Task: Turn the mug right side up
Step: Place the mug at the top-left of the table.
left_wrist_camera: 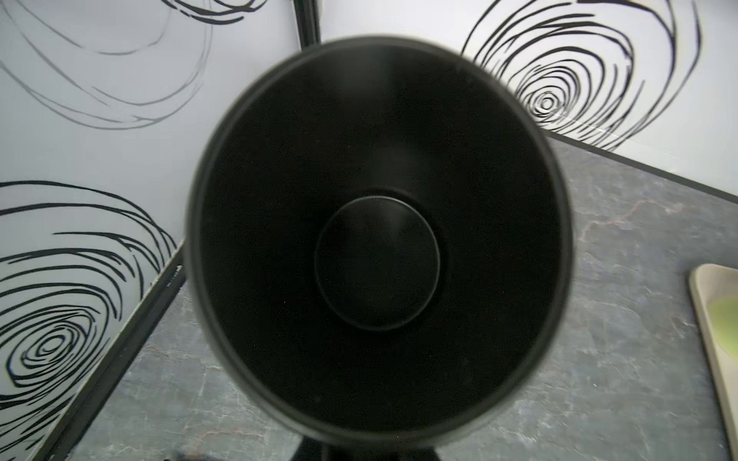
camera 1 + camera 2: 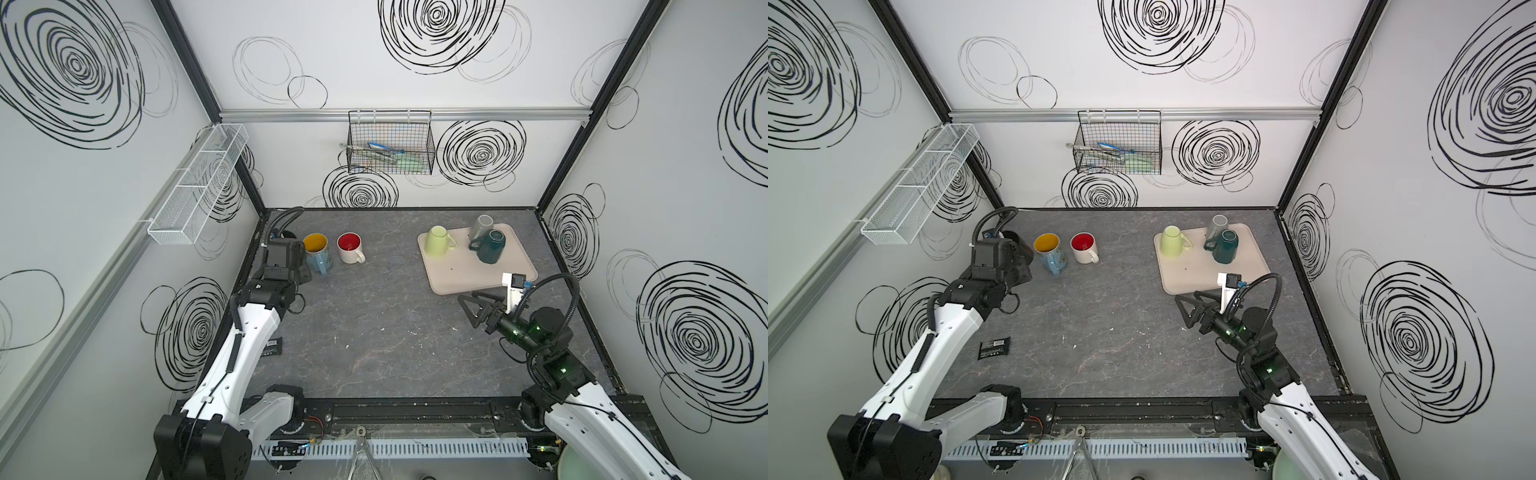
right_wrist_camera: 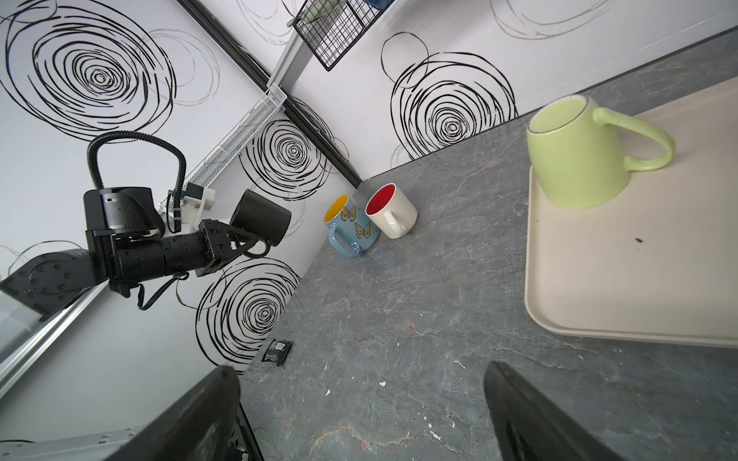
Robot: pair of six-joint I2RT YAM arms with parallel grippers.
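My left gripper lowers to the tabletop below next, beside the blue butterfly mug, levels the still tilted black mug, and releases the handle.
My left gripper (image 3: 250, 244) is shut on the handle of a black mug (image 3: 261, 221) and holds it in the air near the back left corner. The mug is tilted, and its dark inside (image 1: 379, 239) fills the left wrist view. In a top view only a bit of the mug (image 2: 1022, 249) shows past the wrist. My right gripper (image 2: 467, 311) stands open above the table, just in front of the beige tray (image 2: 469, 274), with nothing between its fingers (image 3: 223, 383).
A blue butterfly mug (image 2: 316, 249) and a white mug with red inside (image 2: 349, 247) stand upright at the back left. On the tray a green mug (image 2: 438, 241), a grey mug (image 2: 482, 226) and a dark teal mug (image 2: 492, 247) sit upside down. A small black packet (image 2: 994, 349) lies near the left wall.
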